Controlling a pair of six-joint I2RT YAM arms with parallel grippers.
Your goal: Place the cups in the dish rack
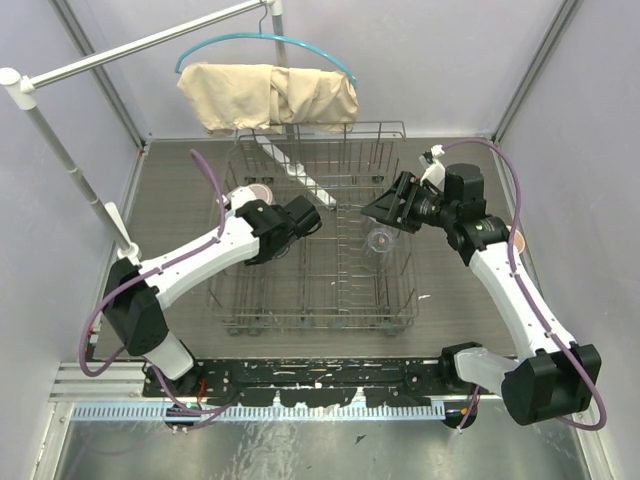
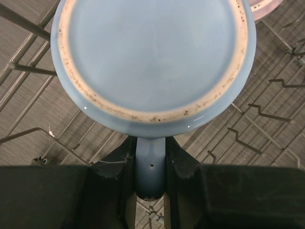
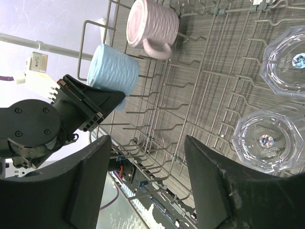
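I will lower the light blue mug [image 2: 152, 52] next with my left gripper into the free room beside the mauve-pink mug [image 3: 152, 24], then open the gripper.
The grey wire dish rack [image 1: 312, 318] stands mid-table. My left gripper [image 2: 150, 157] hangs over the rack's left part, shut on the handle of the light blue mug [image 2: 152, 52], whose base faces the camera. From the right wrist the same blue mug [image 3: 113, 71] is seen lying sideways just above the tines. A mauve-pink mug [image 3: 152, 24] rests in the rack's far left corner. Two clear glass tumblers [image 3: 267, 140] [image 3: 290, 59] stand upside down in the right part. My right gripper [image 3: 147, 181] hovers open above them, holding nothing. A peach cup [image 1: 518, 240] peeks out behind the right arm.
A teal hanger with beige cloth [image 1: 268, 95] hangs from a white rail behind the rack. A white foot of the hanger stand shows through the rack's far part. Grey walls close in the table on both sides.
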